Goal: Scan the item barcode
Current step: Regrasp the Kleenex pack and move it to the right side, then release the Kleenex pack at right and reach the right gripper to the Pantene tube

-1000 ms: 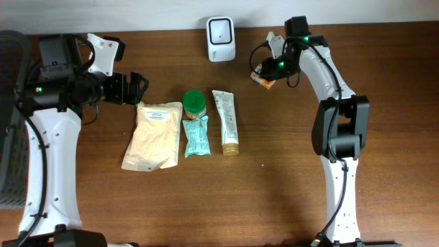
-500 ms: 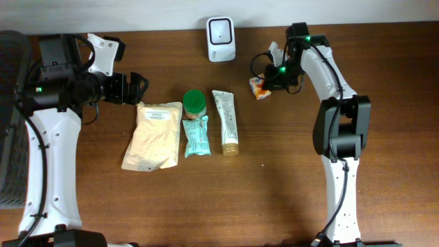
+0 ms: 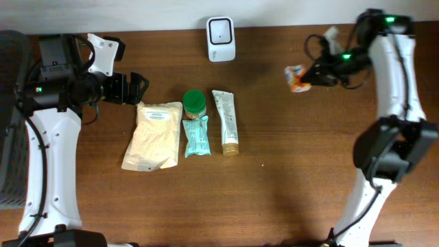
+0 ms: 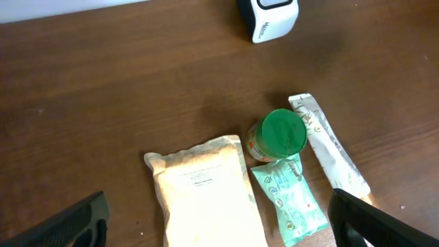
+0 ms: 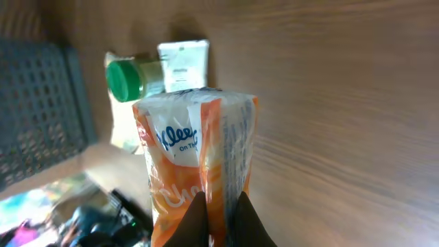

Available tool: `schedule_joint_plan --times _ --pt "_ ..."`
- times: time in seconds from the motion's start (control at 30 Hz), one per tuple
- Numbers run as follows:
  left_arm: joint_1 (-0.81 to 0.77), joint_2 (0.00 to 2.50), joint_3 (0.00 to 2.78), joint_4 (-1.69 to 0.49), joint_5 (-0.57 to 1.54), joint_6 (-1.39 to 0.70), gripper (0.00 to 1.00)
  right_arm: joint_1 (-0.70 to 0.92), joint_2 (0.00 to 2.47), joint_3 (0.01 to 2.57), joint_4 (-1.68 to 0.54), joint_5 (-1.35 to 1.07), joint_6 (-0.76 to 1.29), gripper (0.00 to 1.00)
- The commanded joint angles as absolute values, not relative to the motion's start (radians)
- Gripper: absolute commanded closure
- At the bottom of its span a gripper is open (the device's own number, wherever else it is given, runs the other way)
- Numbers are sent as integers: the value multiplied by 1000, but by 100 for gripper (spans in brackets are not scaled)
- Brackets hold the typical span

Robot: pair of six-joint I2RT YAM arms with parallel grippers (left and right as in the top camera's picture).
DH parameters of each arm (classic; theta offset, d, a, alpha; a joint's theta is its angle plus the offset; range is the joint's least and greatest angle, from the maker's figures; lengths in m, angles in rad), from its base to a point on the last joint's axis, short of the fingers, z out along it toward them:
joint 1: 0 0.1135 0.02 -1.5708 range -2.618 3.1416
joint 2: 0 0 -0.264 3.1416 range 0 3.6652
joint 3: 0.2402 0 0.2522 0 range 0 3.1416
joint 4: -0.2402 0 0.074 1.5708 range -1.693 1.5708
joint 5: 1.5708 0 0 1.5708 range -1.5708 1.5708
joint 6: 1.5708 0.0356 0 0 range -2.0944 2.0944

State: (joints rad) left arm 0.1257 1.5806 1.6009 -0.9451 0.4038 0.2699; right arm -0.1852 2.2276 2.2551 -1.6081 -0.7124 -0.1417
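Note:
My right gripper carries the tissue pack (image 3: 296, 75) to the right in the overhead view, back and down next, to open, since the table is bare there.
My right gripper (image 3: 313, 74) is shut on an orange and white tissue pack (image 3: 296, 75), held above the table's back right, well to the right of the white barcode scanner (image 3: 221, 38). From the right wrist camera, the pack (image 5: 192, 151) stands pinched between my two dark fingertips (image 5: 218, 206). No barcode shows on the faces in view. Over the left of the table, my left gripper (image 3: 137, 88) stays wide open, holding nothing, just above the beige pouch (image 3: 152, 134). The left wrist camera has both of its fingers (image 4: 75, 223) at the bottom corners and the scanner (image 4: 269, 17) at the top.
In a row at mid-table lie the beige pouch (image 4: 206, 195), a green-lidded jar (image 3: 194, 103), a teal packet (image 3: 196, 136) and a white tube (image 3: 226, 121). A dark mesh basket (image 3: 8, 137) stands at the far left edge.
The right arm has swung to the right, carrying the tissue pack from beside the scanner out toward the back right. The left arm has not moved.

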Motion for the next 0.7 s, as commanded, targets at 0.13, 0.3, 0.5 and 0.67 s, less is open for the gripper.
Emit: schedule_joint_plan --times 0.13,0.3,0.5,0.67 --pt "132 1587 1605 -944 403 286 1 -204 1969 2250 -1670 -216 112 96" --pt "132 1587 1605 -944 403 286 1 -219 1855 2123 -1658 59 303 96" --pt "132 1588 1605 -944 403 286 1 -261 1854 1819 -1435 91 351 96" --pt "132 1587 1605 -944 403 286 1 -283 1854 1583 -1178 95 377 96"
